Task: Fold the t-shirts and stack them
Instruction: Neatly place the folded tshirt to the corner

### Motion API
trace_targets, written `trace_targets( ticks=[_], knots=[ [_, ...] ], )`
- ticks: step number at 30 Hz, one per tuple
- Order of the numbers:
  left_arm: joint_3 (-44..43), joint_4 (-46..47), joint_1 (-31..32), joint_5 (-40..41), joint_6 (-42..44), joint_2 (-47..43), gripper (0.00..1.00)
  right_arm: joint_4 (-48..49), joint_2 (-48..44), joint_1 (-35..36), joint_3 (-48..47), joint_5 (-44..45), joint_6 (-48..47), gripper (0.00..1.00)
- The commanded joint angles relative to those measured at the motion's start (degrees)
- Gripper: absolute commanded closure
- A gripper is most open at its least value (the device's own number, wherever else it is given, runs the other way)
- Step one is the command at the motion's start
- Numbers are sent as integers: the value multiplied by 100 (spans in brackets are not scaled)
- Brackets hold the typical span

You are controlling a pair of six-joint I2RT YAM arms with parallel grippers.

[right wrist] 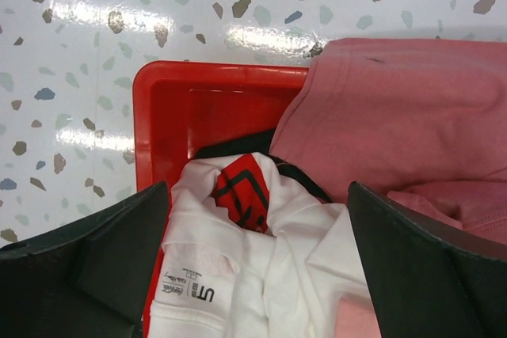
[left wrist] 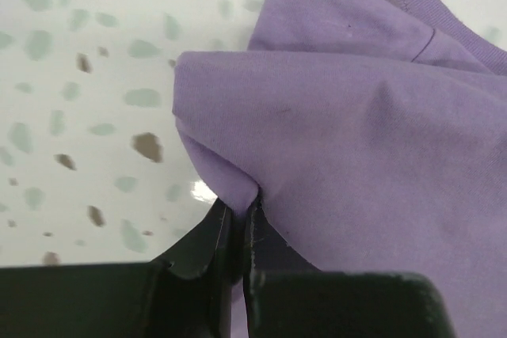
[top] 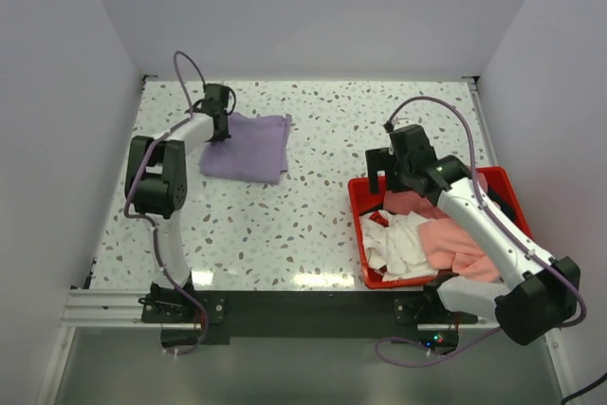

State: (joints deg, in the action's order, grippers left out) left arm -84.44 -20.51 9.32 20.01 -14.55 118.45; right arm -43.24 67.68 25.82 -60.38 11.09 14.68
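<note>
The table's back corner (top: 174,108) is bare. Next, my left gripper drags the folded purple t-shirt (top: 248,146) outward and to the left in the top view and releases it there.
A folded purple t-shirt (top: 248,146) lies on the table at the back left. My left gripper (top: 220,130) is shut on its left edge; in the left wrist view the jaws pinch a fold of the purple cloth (left wrist: 341,116) at the gripper (left wrist: 239,215). A red bin (top: 365,198) at the right holds a white t-shirt (top: 398,239) and a pink t-shirt (top: 460,246). My right gripper (top: 391,177) is open above the bin's back left part. In the right wrist view the white shirt (right wrist: 261,275) lies between its fingers and the pink shirt (right wrist: 396,108) is to the right.
The red bin's rim (right wrist: 158,85) stands on the speckled table (top: 313,206). White walls close the table at the back and both sides. A black rail (top: 285,305) runs along the near edge by the arm bases.
</note>
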Motion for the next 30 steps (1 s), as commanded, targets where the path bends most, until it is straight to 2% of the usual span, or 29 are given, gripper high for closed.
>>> trace_targets(
  ticks=[1,5,10,14,22,30],
  knots=[
    [-414,477,-456,293,838,90,100,246,175,-77,-184,156,-123,1],
    [-1003,399,-843,504,1427,467,100,290,395,-165,-272,104,-132,1],
    [-1583,495,-1362,91,1998,898,100,387,632,-192,-395,68,-132,1],
    [-2206,505,-1547,354,2482,1442,100,352,825,-209,-562,95,-123,1],
    [-3657,478,-2030,284,2518,2181,100,334,984,-236,-747,367,-105,1],
    [-3790,540,-2294,661,2395,2279,100,255,1186,-244,-940,385,-53,1]
  ],
)
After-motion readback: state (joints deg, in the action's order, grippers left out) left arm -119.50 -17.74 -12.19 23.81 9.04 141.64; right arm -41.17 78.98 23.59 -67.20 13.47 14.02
